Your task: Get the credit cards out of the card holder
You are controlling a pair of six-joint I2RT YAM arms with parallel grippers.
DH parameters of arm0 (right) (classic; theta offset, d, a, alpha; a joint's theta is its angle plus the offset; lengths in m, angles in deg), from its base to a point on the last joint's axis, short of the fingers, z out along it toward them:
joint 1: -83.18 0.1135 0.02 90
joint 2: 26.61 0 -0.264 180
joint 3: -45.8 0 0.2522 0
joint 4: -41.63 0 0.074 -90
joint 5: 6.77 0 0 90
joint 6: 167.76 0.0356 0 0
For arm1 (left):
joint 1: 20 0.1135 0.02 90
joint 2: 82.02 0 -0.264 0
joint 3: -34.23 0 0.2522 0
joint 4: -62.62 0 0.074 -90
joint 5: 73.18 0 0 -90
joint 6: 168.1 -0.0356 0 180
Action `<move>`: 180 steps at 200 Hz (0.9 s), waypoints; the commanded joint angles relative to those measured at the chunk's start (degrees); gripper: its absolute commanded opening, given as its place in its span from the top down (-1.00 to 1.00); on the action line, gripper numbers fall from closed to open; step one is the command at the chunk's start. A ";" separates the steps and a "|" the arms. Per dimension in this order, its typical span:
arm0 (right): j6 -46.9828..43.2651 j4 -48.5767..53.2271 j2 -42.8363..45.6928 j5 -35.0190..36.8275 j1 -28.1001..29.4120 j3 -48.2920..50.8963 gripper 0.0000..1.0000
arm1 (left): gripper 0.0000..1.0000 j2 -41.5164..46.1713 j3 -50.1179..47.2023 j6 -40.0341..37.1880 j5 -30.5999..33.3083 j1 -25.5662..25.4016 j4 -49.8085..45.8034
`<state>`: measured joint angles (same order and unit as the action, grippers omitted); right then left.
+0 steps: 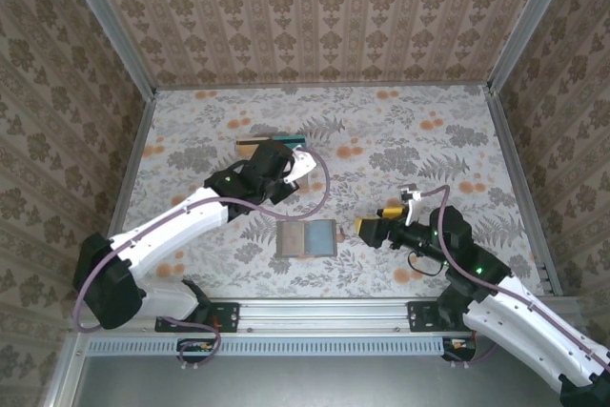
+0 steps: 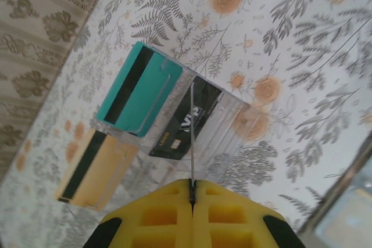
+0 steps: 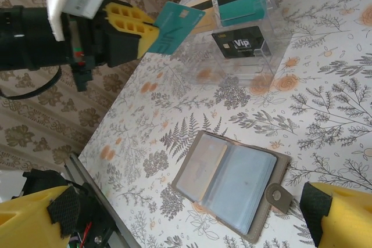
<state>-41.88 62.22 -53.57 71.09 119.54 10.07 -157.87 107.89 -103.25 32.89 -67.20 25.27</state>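
My left gripper turns square to the stand next and lowers outward to release in the teal-card slot (image 1: 294, 140) (image 2: 141, 89), since that slot lies outward and below.
The card holder (image 3: 229, 181) lies open and flat on the flowered table, grey-brown with clear sleeves and a snap tab (image 3: 281, 196); a pale card shows through its left sleeve. From above, the card holder (image 1: 307, 237) sits near the front middle. My right gripper (image 3: 189, 216) stands open just right of the holder, tilted toward it, with nothing between its fingers. My left gripper (image 3: 142, 30) is shut on a teal credit card (image 3: 174, 27), seen edge-on (image 2: 192, 137) over a clear acrylic stand (image 2: 232, 135).
The acrylic stand (image 3: 256, 50) holds a teal card (image 2: 139, 88), a black Vip card (image 2: 186, 126) and a tan card (image 2: 93, 169). It stands at the back left (image 1: 257, 145). Patterned walls enclose the table; a metal rail (image 1: 324, 312) runs along the front.
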 commanded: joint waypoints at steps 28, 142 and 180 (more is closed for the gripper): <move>-1.58 0.53 0.69 1.67 -0.24 1.11 -1.00 | 1.00 -4.82 2.15 -25.45 -5.15 4.87 7.04; -2.12 -3.12 -3.39 1.85 -0.23 2.64 -1.00 | 1.00 -16.19 7.17 -40.08 -11.06 12.10 12.49; -1.96 -4.09 -5.35 2.13 -0.24 2.73 -1.00 | 1.00 -17.75 7.65 -38.81 -12.97 13.34 13.97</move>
<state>-43.15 61.08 -58.32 72.40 119.54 12.01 -174.27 113.46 -141.35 22.32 -54.85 38.07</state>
